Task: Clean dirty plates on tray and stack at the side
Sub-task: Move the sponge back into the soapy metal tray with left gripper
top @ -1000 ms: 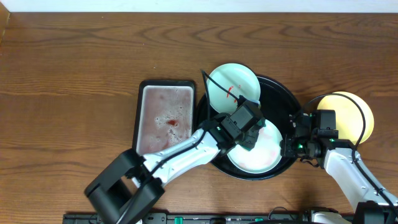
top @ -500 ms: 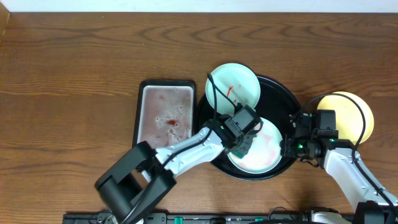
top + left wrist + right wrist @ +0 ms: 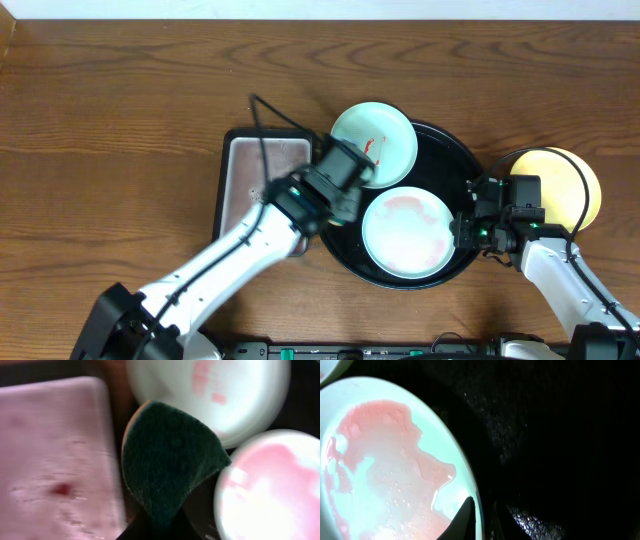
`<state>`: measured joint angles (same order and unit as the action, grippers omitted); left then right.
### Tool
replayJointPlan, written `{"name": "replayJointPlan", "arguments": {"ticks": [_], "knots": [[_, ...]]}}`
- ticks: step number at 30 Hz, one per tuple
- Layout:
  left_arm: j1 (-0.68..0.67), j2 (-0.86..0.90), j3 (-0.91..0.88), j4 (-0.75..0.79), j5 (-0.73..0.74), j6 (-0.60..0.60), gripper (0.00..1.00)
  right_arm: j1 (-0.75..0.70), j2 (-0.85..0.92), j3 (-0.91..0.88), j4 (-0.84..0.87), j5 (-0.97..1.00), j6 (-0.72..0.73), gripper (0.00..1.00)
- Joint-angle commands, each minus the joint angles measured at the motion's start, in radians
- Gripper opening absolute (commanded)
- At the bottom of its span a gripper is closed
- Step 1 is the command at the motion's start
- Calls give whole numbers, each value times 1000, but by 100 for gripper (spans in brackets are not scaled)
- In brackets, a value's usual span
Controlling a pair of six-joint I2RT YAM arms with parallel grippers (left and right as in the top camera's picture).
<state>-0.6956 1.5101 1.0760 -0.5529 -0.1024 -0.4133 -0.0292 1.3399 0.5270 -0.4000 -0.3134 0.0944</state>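
Observation:
My left gripper moves away from the tray over the silver pan next and lowers to the pinkish water (image 3: pixel 258 178) (image 3: pixel 56 466), since that water wets the dark green sponge.
The black tray (image 3: pixel 448 150) holds two mint-green plates. The far plate (image 3: pixel 375 140) carries a red smear and rests on the tray's far rim. The near plate (image 3: pixel 405 232) has a pale pink watery film. My left gripper (image 3: pixel 335 185) is shut on a dark green sponge (image 3: pixel 170 460), held above the gap between the pan and the tray. My right gripper (image 3: pixel 462 234) is shut on the near plate's right rim; in the right wrist view the fingers (image 3: pixel 469 515) pinch that rim (image 3: pixel 470 480). The yellow plate (image 3: pixel 570 180) lies on the table right of the tray.
A rectangular silver pan (image 3: pixel 250 170) with pinkish water and a red spot sits just left of the tray, partly under my left arm. It also shows in the left wrist view (image 3: pixel 55 460). The right arm covers part of the yellow plate.
My left gripper has carried the sponge off the near plate and leftward, to the edge of the silver pan. The right gripper has stayed on the plate rim.

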Motion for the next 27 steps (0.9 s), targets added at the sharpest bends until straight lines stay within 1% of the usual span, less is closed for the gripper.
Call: {"name": "replayJointPlan", "arguments": {"ticks": [1,6,9,13,19,21,22,24,25,27], "knots": [[131,0,-31,0,9,18,7,5,3,0,3,10,-2,11],[290,18,-64,25,79,28,7,5,3,0,3,9,-2,16],[371,46,-91,65,156,52,7,5,3,0,3,6,-2,17],[405,86,-113,96,159,70,7,5,3,0,4,-29,-2,18],[406,151,-113,98,160,73,8,5,3,-4,4,-28,-2,16],[406,163,-113,99,160,73,16,5,3,-10,4,-27,-2,16],[406,164,-113,98,160,73,28,5,3,-14,4,-28,-2,15],[406,165,-113,98,161,73,45,5,3,-20,4,-28,-2,15],[406,164,-113,98,166,72,49,5,3,-24,5,-28,-2,16],[406,164,-113,94,172,72,52,5,3,-29,9,-28,-2,15]]}}
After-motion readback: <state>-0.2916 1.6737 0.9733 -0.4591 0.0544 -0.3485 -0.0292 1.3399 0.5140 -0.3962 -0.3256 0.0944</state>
